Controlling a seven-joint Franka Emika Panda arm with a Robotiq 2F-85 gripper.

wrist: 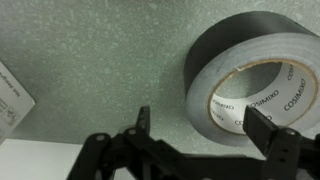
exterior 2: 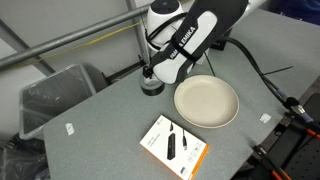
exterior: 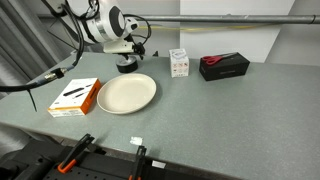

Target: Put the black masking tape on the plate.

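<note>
I will keep my gripper low next and draw its fingers together onto the roll's side (exterior: 134,63) (wrist: 202,109).
The black masking tape (wrist: 250,85) is a thick black roll with a white printed core, lying flat on the grey table. It shows under the gripper in both exterior views (exterior: 126,67) (exterior 2: 151,86). My gripper (wrist: 200,125) is open and low over the roll, one finger left of the roll's wall and the other over its hollow centre. It also shows in both exterior views (exterior: 127,56) (exterior 2: 150,74). The cream-white plate (exterior: 127,94) (exterior 2: 206,101) lies empty close beside the tape.
An orange-and-white flat box (exterior: 75,96) (exterior 2: 174,145) lies next to the plate; the small white box's corner shows in the wrist view (wrist: 10,100). A small white box (exterior: 179,63) and a long black box with red (exterior: 224,66) stand further along the table. A bin (exterior 2: 52,95) stands off the table edge.
</note>
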